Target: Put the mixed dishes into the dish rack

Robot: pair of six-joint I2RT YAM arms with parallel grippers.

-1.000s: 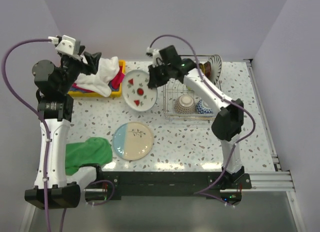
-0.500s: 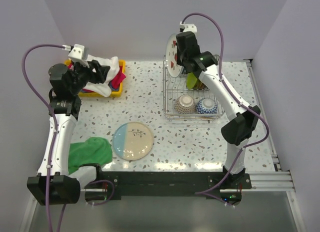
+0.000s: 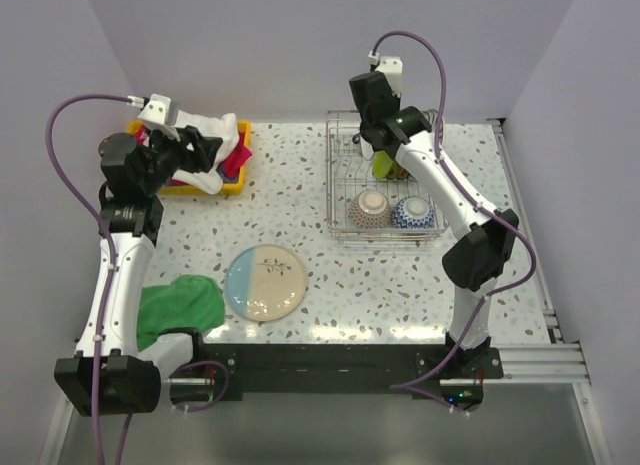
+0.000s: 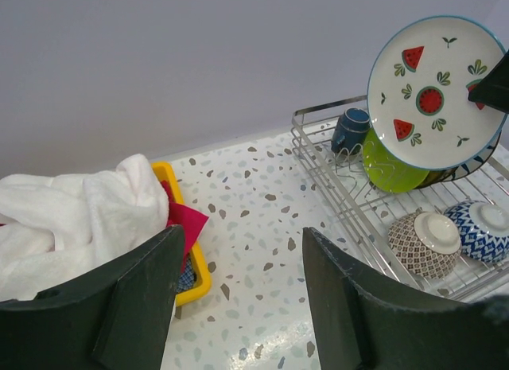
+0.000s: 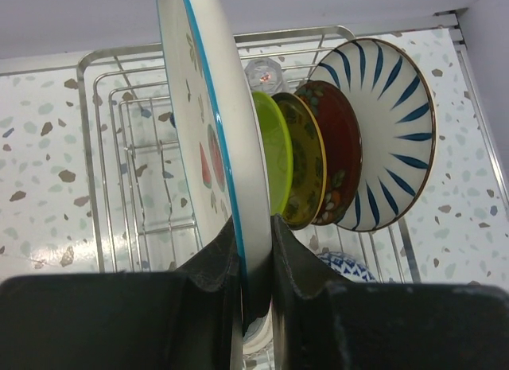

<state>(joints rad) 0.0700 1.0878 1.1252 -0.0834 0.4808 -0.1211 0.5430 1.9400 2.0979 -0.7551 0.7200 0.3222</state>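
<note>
My right gripper is above the empty slot [image 3: 366, 172] beside the lime plate. Next it needs to lower the upright watermelon-print plate straight down into that slot and let go of the watermelon-print plate's rim.
My right gripper [image 5: 254, 259] is shut on the rim of a white watermelon-print plate [image 5: 199, 107], held upright on edge over the dish rack [image 5: 103, 147]. Standing in the rack behind it are a lime plate [image 5: 274, 155], an olive plate [image 5: 306, 163], the red floral plate [image 5: 338, 147] and the striped plate [image 5: 390, 139]. A clear glass [image 5: 262, 70] and a dark blue mug [image 4: 350, 130] sit at the rack's back. The brown-patterned bowl [image 3: 372, 207] and blue-white bowl [image 3: 412, 212] lie upside down in front. My left gripper [image 4: 242, 243] hangs open and empty beside the yellow bin.
A blue-and-cream plate [image 3: 266, 281] lies on the table at front centre. A green cloth [image 3: 178, 307] sits near the left arm's base. The yellow bin [image 3: 200, 185] at back left holds a white towel [image 3: 215, 135] and coloured cloths. The back wall stands close behind the rack.
My right gripper carried the watermelon plate right to the rack and turned it on edge. The left arm came down over the bin.
</note>
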